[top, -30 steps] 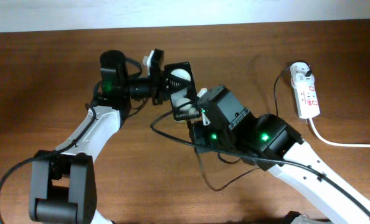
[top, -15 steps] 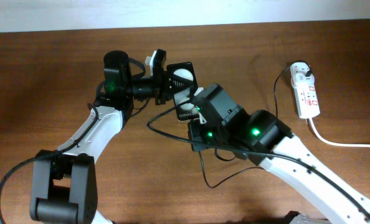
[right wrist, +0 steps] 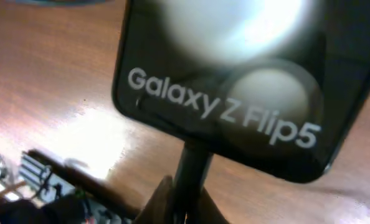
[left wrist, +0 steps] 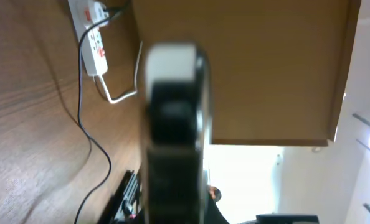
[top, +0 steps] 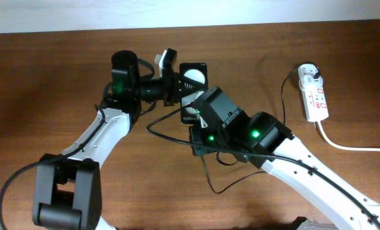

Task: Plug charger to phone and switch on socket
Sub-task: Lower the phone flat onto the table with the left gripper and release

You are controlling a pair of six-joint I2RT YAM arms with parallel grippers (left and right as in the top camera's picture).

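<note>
Next, my left gripper needs to bring the phone (top: 194,78) down onto the bare wooden tabletop below and open to release, since the gripper still holds it raised.
The phone (top: 194,78), black with two white round spots, is held above the table, edge-on in the left wrist view (left wrist: 172,124). My left gripper (top: 174,82) is shut on it. In the right wrist view the phone (right wrist: 235,81) fills the upper right part of the frame and reads "Galaxy Z Flip5". My right gripper (right wrist: 186,202) is shut on the charger's black connector tip (right wrist: 192,168), which meets the phone's lower edge; whether it is seated is not visible. The right gripper (top: 194,116) sits just below the phone. The charger's cable (top: 210,176) loops across the table to its white adapter (top: 310,71) in the socket (top: 316,97).
The socket's thick white cord (top: 353,147) runs off to the right edge. The socket also shows in the left wrist view (left wrist: 94,38), far from the phone. The black cable loop lies under the right arm. Bare wooden table (top: 43,83) lies to the left.
My left gripper has carried the phone a little right and up. My right gripper with the connector has moved a little left and down, staying at the phone's lower edge.
</note>
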